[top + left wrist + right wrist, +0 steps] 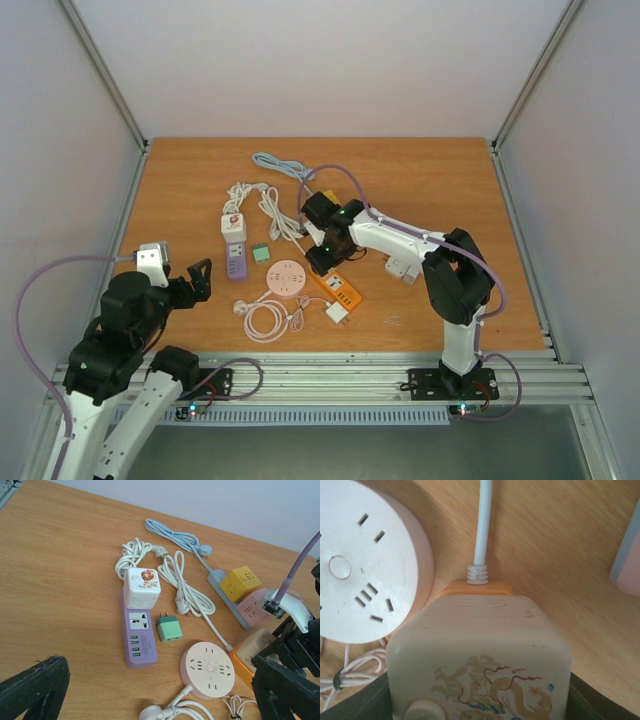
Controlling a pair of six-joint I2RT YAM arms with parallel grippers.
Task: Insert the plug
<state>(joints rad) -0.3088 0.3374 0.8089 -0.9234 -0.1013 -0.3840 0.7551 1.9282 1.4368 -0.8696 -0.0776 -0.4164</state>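
Note:
My right gripper has the cube over the end of the orange power strip. Next, it will slide the cube outward toward the white cable [481, 550] and release the cube.
My right gripper [326, 254] is shut on a cream cube adapter [480, 655] printed with a dragon; dark fingers [600, 700] flank its sides. The cube sits over the cable end of the orange power strip [475, 588], which also shows in the top view [342, 291]. I cannot tell whether its pins are in the sockets. From the left wrist view the cube [255, 647] rests on the orange strip [240, 668]. My left gripper [200, 280] is open and empty at the table's left, its fingers [35, 690] wide apart.
A round pink socket [288, 278] lies just left of the orange strip. A purple strip [140, 635] carries a white rooster cube [142, 586], with a green adapter [169, 628] beside it. Yellow [240, 582] and pink cubes on a grey strip, and white cables [265, 320], lie around.

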